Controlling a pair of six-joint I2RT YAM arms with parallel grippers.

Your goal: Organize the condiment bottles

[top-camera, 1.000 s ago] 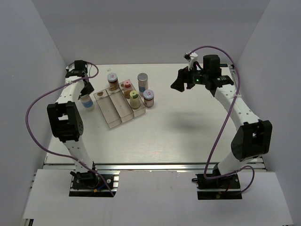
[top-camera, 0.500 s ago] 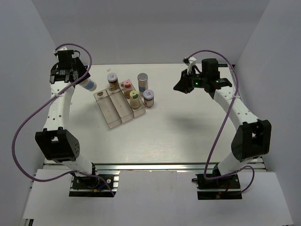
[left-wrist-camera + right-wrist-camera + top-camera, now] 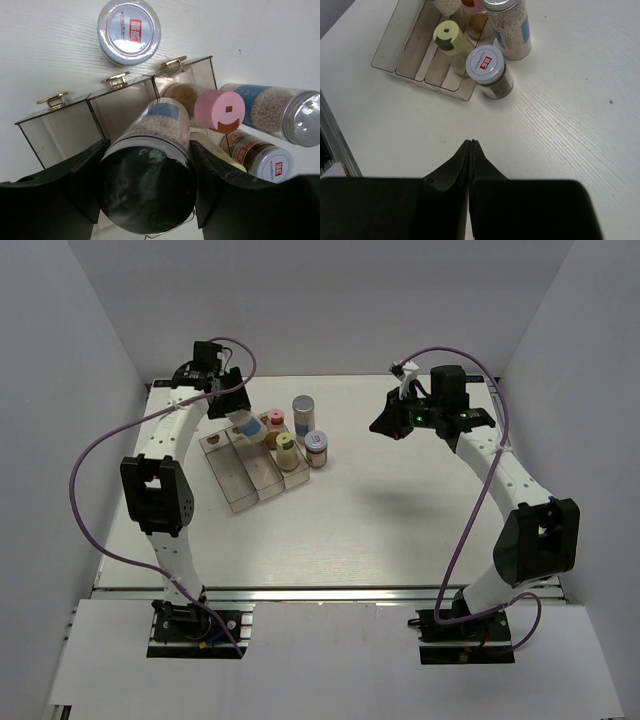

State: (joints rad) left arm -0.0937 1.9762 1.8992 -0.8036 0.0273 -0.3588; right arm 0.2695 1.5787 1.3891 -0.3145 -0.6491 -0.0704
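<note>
My left gripper will next move the bottle with the blue label away from the pink-lidded one, lower it into the tray's middle compartment's empty far end (image 3: 241, 442) (image 3: 122, 111) and release it, because the bottle's bottom is still over the divider and not over that spot.
My left gripper (image 3: 145, 192) is shut on a condiment bottle (image 3: 160, 125) with white granules and a blue label, held tilted above the far end of the clear tray (image 3: 60, 130); in the top view this bottle (image 3: 246, 424) hangs below the left gripper (image 3: 236, 410). A pink-lidded bottle (image 3: 219, 110) and a yellow-lidded bottle (image 3: 447, 35) stand in the tray's right compartment. A tall silver-lidded bottle (image 3: 507, 25) and a white-lidded jar (image 3: 485, 65) stand just right of the tray. Another white-lidded jar (image 3: 129, 31) stands beyond the tray. My right gripper (image 3: 471, 142) is shut and holds nothing, raised off the table (image 3: 380, 424).
The tray (image 3: 245, 475) has three long compartments with gold handles at its far end; its left and middle compartments hold nothing. White walls enclose the table (image 3: 380, 520) on three sides. Purple cables loop from both arms.
My left arm carried the blue-labelled bottle from the table left of the tray, up and rightward, to above the tray's far end. My right gripper closed and shifted slightly.
</note>
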